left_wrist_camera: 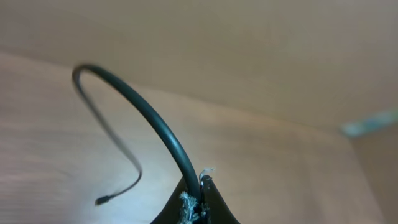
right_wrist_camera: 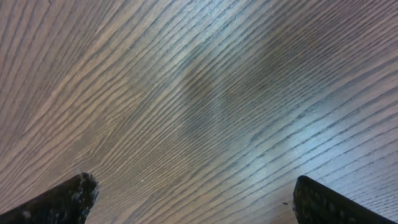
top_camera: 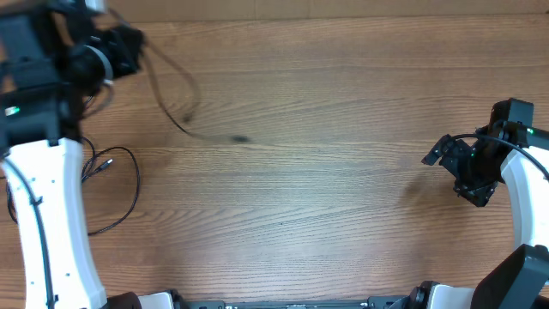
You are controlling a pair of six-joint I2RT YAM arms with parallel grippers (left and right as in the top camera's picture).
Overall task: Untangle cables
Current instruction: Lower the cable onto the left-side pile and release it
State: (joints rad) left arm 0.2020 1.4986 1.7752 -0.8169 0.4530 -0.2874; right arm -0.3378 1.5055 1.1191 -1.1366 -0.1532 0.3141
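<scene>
My left gripper goes down and to the left in the overhead view toward the looped cable (top_camera: 93, 161) next and releases, since the held cable dangles midair.
My left gripper (top_camera: 135, 43), raised at the far left corner, is shut on a thin black cable (top_camera: 180, 127) that trails in a loose loop toward the table. In the left wrist view that cable (left_wrist_camera: 152, 118) rises from between the shut jaws (left_wrist_camera: 200, 202), arches over and ends in a small free plug (left_wrist_camera: 102, 200). A second cable (top_camera: 137, 180) lies in a loop on the wood beside the left arm, with a silver-tipped plug (top_camera: 106, 163). My right gripper (top_camera: 453, 172) hovers open at the right side, far from both cables. Its fingers (right_wrist_camera: 62, 202) frame only wood.
The white left arm (top_camera: 51, 215) stands over part of the looped cable on the table. The wooden table top (top_camera: 326, 197) stretches between the two arms. The right arm's own wiring (top_camera: 480, 137) runs along its wrist.
</scene>
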